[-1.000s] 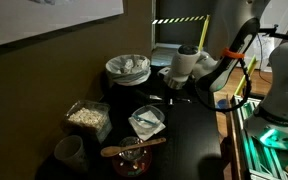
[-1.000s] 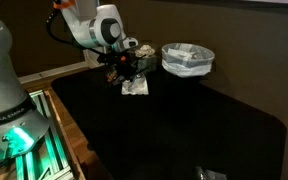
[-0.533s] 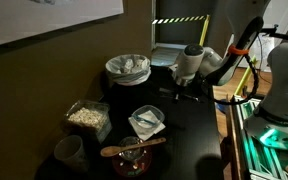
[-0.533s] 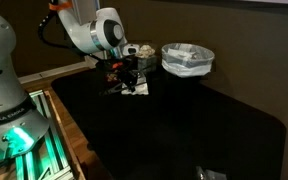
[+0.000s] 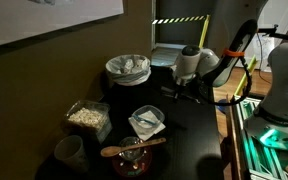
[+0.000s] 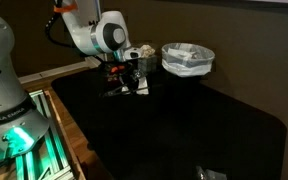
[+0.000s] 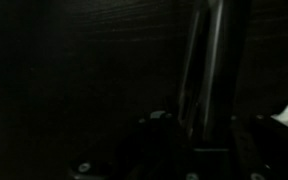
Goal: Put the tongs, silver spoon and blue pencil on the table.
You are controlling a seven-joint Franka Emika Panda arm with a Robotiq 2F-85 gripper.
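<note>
The tongs go down away from the white square dish (image 5: pixel 147 122) next, onto the bare black table, and my gripper releases them there, since that part stands clear.
My gripper (image 5: pixel 184 88) hangs low over the black table (image 5: pixel 199 135), past the white square dish (image 5: pixel 147 122). It is shut on the tongs (image 5: pixel 180 94), a slim dark metal piece that lies almost level under the fingers. In the wrist view the tongs' two long arms (image 7: pixel 209 50) run up from between the jaws (image 7: pixel 204 135). In an exterior view the gripper (image 6: pixel 125 82) stands in front of the dish (image 6: pixel 141 89). Something blue and slim lies in the dish; it is the blue pencil. I see the blue pencil in the dish.
A brown wooden spoon (image 5: pixel 134 147) lies across a clear glass bowl by the dish. A clear box of grains (image 5: pixel 87 116), a cup (image 5: pixel 69 152) and a bowl lined with plastic (image 5: pixel 128 68) stand along the wall side. The bowl also shows in an exterior view (image 6: pixel 187 60).
The gripper has moved away from the white dish, toward the table's open side, with the tongs in it. The tongs now show below the fingers.
</note>
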